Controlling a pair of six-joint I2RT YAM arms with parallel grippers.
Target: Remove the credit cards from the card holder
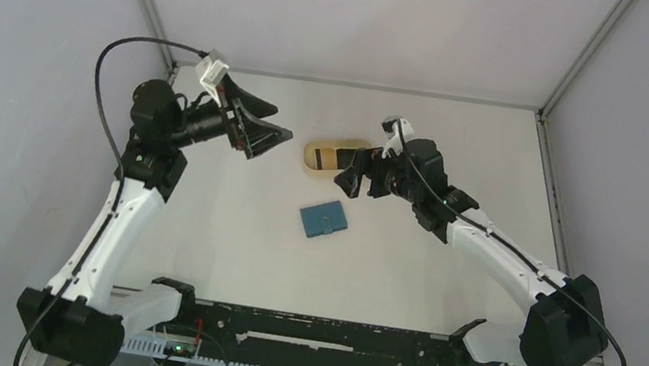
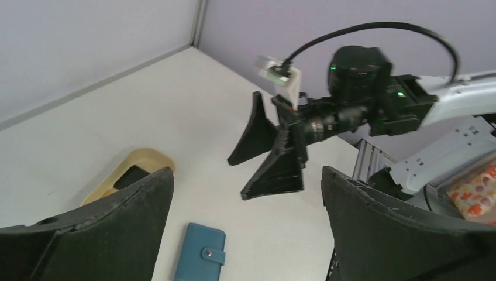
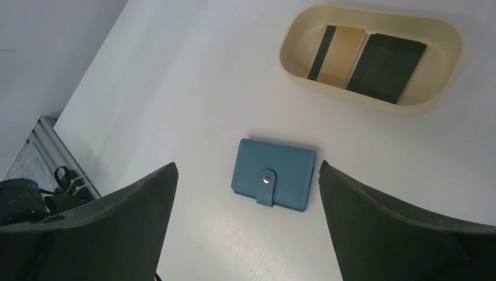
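Observation:
My right gripper moves down and back to the card holder's near edge next, then closes on that snap tab (image 1: 326,229) (image 3: 265,190), which keeps the card holder shut.
The teal-blue card holder (image 1: 323,219) lies flat on the white table, folded shut with its snap tab fastened; it also shows in the left wrist view (image 2: 200,254) and the right wrist view (image 3: 274,174). Two credit cards lie side by side in the tan tray (image 3: 368,14): a black card (image 3: 386,67) and a tan card with a black stripe (image 3: 337,54). My right gripper (image 1: 354,170) is open and empty, raised between the tray and the holder. My left gripper (image 1: 275,127) is open and empty, raised to the left of the tray.
The tan rounded tray (image 1: 329,157) stands on the table just behind the holder. Grey walls enclose the table on the left, back and right. The arm bases and a black rail (image 1: 327,334) run along the near edge.

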